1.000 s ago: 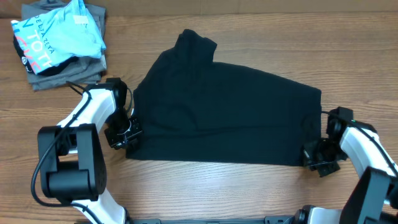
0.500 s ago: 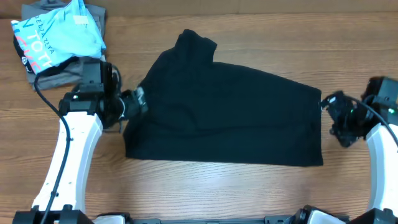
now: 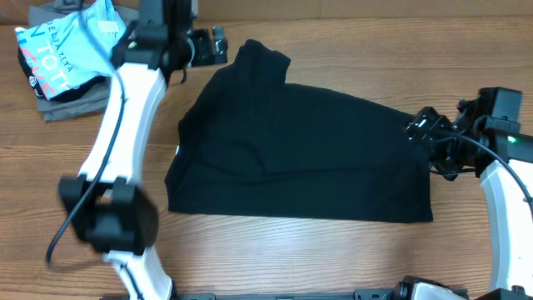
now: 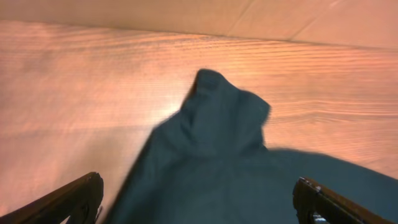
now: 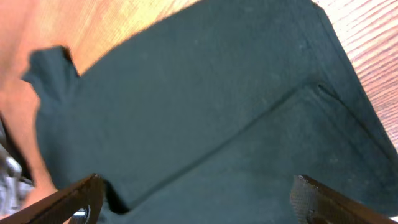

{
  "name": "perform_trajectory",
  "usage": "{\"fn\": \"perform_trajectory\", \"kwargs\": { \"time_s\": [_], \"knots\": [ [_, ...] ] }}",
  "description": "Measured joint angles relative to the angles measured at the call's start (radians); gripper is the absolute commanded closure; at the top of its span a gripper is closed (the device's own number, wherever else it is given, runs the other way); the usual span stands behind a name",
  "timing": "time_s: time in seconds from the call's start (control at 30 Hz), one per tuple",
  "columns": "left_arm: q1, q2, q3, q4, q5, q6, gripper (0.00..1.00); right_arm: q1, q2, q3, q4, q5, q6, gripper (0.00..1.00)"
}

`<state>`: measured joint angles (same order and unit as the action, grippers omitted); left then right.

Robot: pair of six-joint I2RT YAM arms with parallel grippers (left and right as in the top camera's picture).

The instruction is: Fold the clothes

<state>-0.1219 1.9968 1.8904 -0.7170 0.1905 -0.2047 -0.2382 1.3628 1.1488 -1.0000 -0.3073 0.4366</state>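
Observation:
The sleeve pokes out, so next my left gripper will move down and to the right in the overhead view, onto the sleeve's edge facing the blue shirt.
The clothes, a black T-shirt, lie folded in a broad band across the middle of the table, with one sleeve poking out at the back left. My left gripper hovers open just left of that sleeve. In the left wrist view its fingers stand wide apart, nothing between them, and the sleeve lies ahead. My right gripper is open at the shirt's right edge. The right wrist view has its fingers spread over the folded fabric, holding nothing.
A light blue shirt with lettering lies on a pile of folded grey garments at the back left corner, close to my left arm. Bare wooden table runs along the front.
Both grippers have opened and let go of the shirt's front corners. The left arm swung back to the sleeve; the right arm lifted and moved back along the right edge.

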Motion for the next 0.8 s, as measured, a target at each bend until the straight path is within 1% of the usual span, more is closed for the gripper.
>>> {"fn": "perform_trajectory", "kwargs": {
  "time_s": [0.1, 0.13, 0.2, 0.3, 0.5, 0.8],
  "knots": [
    [-0.021, 0.166, 0.124, 0.0, -0.006, 0.05, 0.0, 0.033, 0.017, 0.0, -0.013, 0.034, -0.006, 0.0],
    [-0.03, 0.213, 0.156, 0.001, -0.008, 0.062, 0.02, 0.043, 0.026, 0.0, -0.014, 0.047, -0.007, 0.0],
    [-0.05, 0.297, 0.204, 0.017, -0.012, 0.085, 0.05, 0.057, 0.05, 0.0, -0.021, 0.064, -0.011, 0.0],
    [-0.075, 0.387, 0.251, 0.069, -0.034, 0.11, 0.05, 0.064, 0.089, 0.0, -0.033, 0.08, -0.015, 0.0],
    [-0.1, 0.488, 0.269, 0.138, -0.053, 0.131, 0.04, 0.065, 0.158, 0.0, -0.04, 0.121, -0.016, 0.0],
    [-0.098, 0.573, 0.273, 0.243, -0.061, 0.134, 0.04, 0.065, 0.169, 0.0, 0.009, 0.136, 0.001, 0.0]
  ]
}}
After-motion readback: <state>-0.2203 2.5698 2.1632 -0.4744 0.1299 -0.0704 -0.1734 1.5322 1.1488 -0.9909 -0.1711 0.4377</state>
